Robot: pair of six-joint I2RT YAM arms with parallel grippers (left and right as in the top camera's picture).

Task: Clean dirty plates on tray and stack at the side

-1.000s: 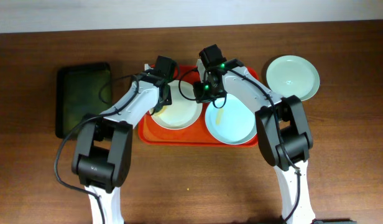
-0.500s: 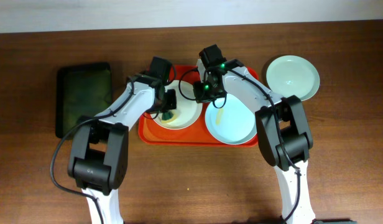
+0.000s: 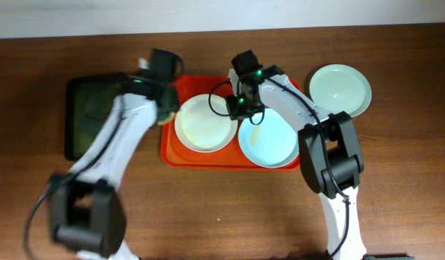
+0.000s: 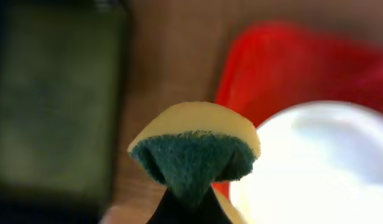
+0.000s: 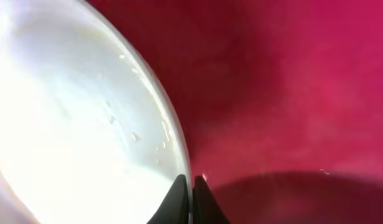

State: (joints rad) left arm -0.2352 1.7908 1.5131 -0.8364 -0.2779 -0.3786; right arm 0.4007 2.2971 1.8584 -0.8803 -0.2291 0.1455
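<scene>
My right gripper goes up, across and down onto a third plate (image 3: pixel 340 89) beside the tray next, since the sponge is off the held plate.
The red tray (image 3: pixel 180 152) holds two pale plates. The left plate (image 3: pixel 203 124) also shows in the left wrist view (image 4: pixel 316 168) and the right wrist view (image 5: pixel 73 124). The right plate (image 3: pixel 269 143) has a yellow smear. A third plate (image 3: pixel 340 89) lies on the table to the tray's right. My left gripper (image 3: pixel 165 110) is shut on a yellow and green sponge (image 4: pixel 194 152), held over the tray's left edge, off the plates. My right gripper (image 3: pixel 237 108) is shut on the left plate's right rim (image 5: pixel 186 168).
A dark green-black tray (image 3: pixel 98 115) lies on the wooden table left of the red tray and shows blurred in the left wrist view (image 4: pixel 55 93). The table's back edge meets a pale wall.
My left arm has lifted the sponge off the left plate and swung left to the red tray's left edge. My right gripper has stayed on the plate's rim.
</scene>
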